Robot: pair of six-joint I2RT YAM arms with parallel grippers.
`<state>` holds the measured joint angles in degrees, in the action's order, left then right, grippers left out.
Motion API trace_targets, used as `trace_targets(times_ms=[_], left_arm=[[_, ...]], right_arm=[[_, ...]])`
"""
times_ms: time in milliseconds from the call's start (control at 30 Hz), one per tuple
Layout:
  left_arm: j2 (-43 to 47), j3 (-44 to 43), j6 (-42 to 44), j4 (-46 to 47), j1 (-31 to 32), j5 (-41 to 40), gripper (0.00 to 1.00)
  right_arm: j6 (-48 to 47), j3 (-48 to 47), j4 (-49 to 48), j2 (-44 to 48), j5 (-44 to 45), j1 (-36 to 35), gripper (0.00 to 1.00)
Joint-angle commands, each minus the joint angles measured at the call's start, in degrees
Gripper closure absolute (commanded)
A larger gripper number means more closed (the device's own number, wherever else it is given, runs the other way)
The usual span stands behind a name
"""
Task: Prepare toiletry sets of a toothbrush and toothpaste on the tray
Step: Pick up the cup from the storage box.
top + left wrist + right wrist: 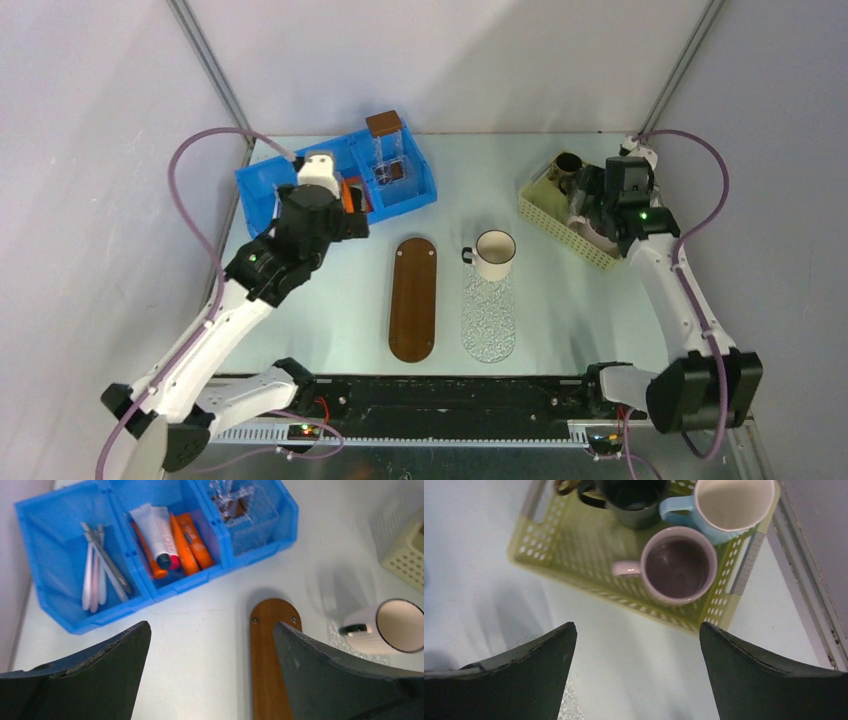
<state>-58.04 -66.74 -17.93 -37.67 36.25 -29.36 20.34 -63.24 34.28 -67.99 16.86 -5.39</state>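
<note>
The right gripper moves down into the yellow basket onto the pink mug's rim [714, 568] opposite its handle next, as one finger fits inside the mug's opening.
Several grey and pale pink toothbrushes [100, 569] lie in the left compartment of a blue bin [45, 587]. Orange toothpaste tubes [192, 542] and a white one [155, 530] lie in the middle compartment. A brown oval wooden tray [412, 298] lies bare at the table's middle; it also shows in the left wrist view [269, 660]. My left gripper [345, 218] is open and empty, held above the table in front of the bin [258, 190]. My right gripper [588, 205] is open and empty by the yellow basket [560, 215].
A white mug [494, 254] stands at the far end of a clear textured tray [489, 320]. A clear brown-lidded box [388, 150] stands in the bin's right compartment. The basket [574, 545] holds a pink mug [679, 565], a blue mug [729, 505] and a dark mug [634, 497].
</note>
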Motion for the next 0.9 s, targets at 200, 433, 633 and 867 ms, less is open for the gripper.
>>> trace_targets(times_ms=[200, 433, 633, 867], left_arm=[[9.9, 8.1, 7.4, 9.4, -5.6, -2.0, 0.00], [12.6, 11.4, 8.8, 12.0, -6.4, -2.9, 0.00], [12.5, 12.4, 9.3, 12.9, -6.7, -3.6, 0.00], [12.3, 13.0, 10.1, 13.4, -7.2, -4.3, 0.00]], right_arm=[[-0.9, -4.8, -1.6, -14.1, -5.1, 12.2, 0.11], [-4.0, -5.8, -6.5, -21.2, -8.1, 17.3, 0.28], [-5.7, -6.9, -8.8, -26.5, -11.9, 19.2, 0.44], [-7.6, -7.5, -10.3, -30.9, -12.9, 19.7, 0.72]])
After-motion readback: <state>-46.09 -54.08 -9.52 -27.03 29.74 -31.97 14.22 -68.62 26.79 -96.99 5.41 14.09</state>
